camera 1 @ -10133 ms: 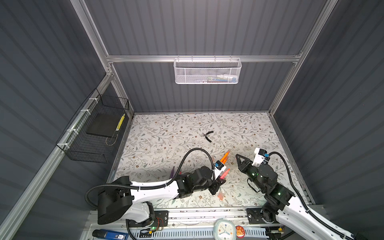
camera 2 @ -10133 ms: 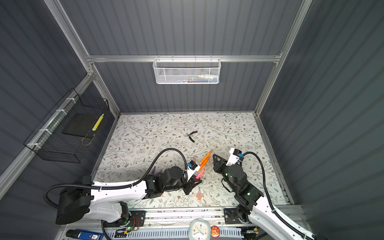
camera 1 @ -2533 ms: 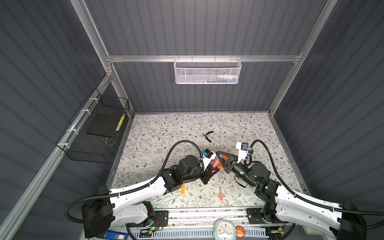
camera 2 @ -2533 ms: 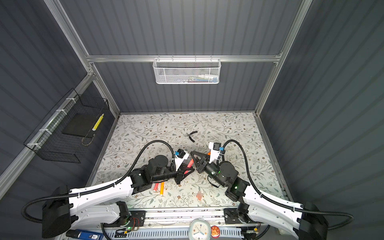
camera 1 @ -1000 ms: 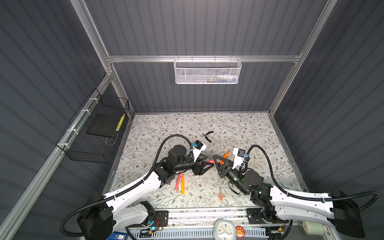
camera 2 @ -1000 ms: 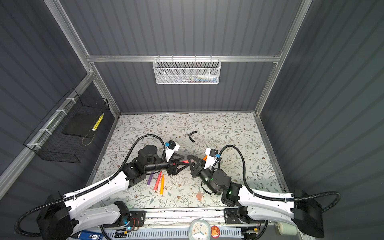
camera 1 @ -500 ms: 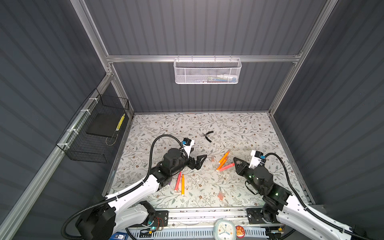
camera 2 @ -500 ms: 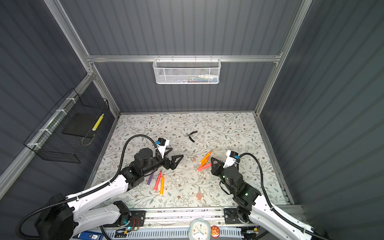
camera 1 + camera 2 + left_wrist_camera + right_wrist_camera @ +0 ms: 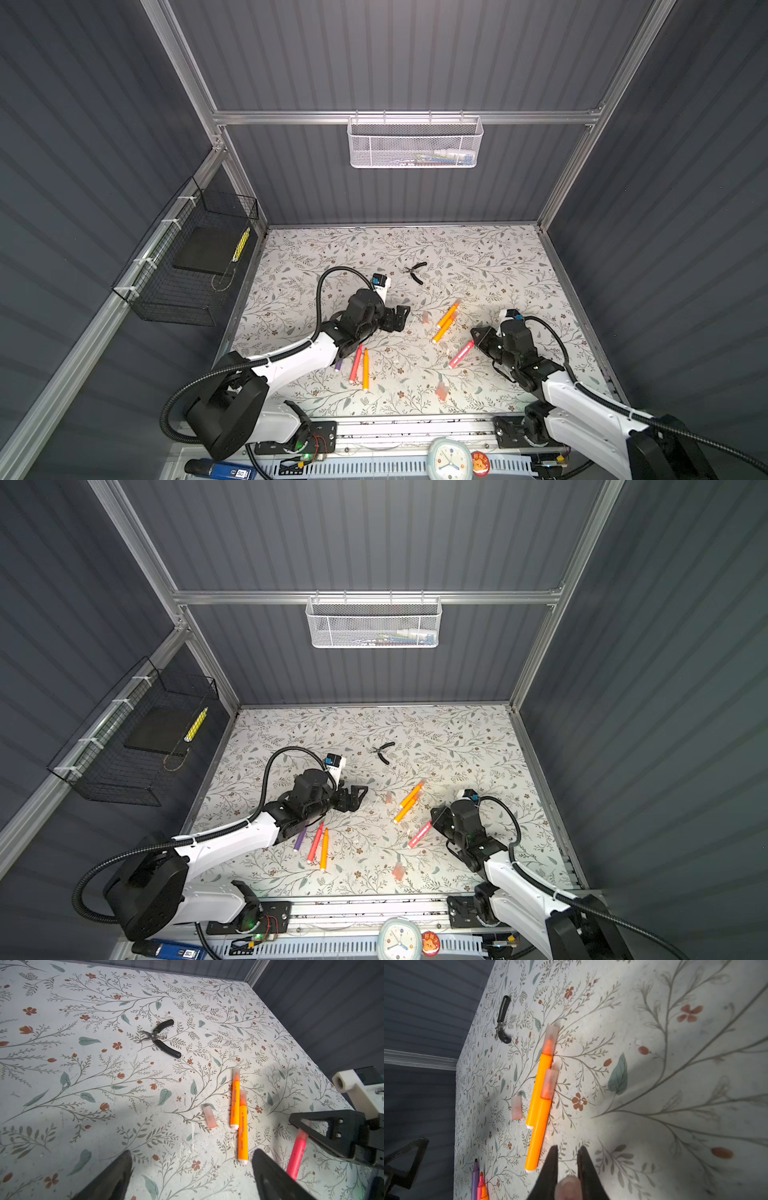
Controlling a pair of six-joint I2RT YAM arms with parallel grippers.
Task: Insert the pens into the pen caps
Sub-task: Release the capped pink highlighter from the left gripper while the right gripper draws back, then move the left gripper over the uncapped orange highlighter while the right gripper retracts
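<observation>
The pen in my right gripper is capped too, so my right gripper should next move outward and down to the mat beside the orange pens, which is outward of it, and let go of the pen there.
My right gripper (image 9: pixel 474 333) (image 9: pixel 568 1148) is shut on the capped end of a pink-red pen (image 9: pixel 460 355) (image 9: pixel 297 1153), low over the mat at the right. My left gripper (image 9: pixel 397 319) (image 9: pixel 191 1153) stands open and empty, left of centre. Two orange pens (image 9: pixel 445 321) (image 9: pixel 235 1101) with caps on lie side by side between the grippers. A loose pen cap (image 9: pixel 425 318) (image 9: pixel 210 1119) lies beside them, and another cap (image 9: pixel 441 390) lies near the front. Purple (image 9: pixel 300 839), pink-red (image 9: pixel 315 843) and orange (image 9: pixel 324 850) pens lie uncapped by the left arm.
Black-handled pliers (image 9: pixel 415 272) (image 9: pixel 160 1038) lie behind the pens. A white mesh basket (image 9: pixel 415 143) hangs on the back wall and a black wire basket (image 9: pixel 187 266) on the left wall. A small clock (image 9: pixel 451 461) sits at the front rail.
The two grippers, close together at mid-mat a second ago, have drawn apart. The left one has opened and pulled back left. The right one has carried the pink-red pen to the right.
</observation>
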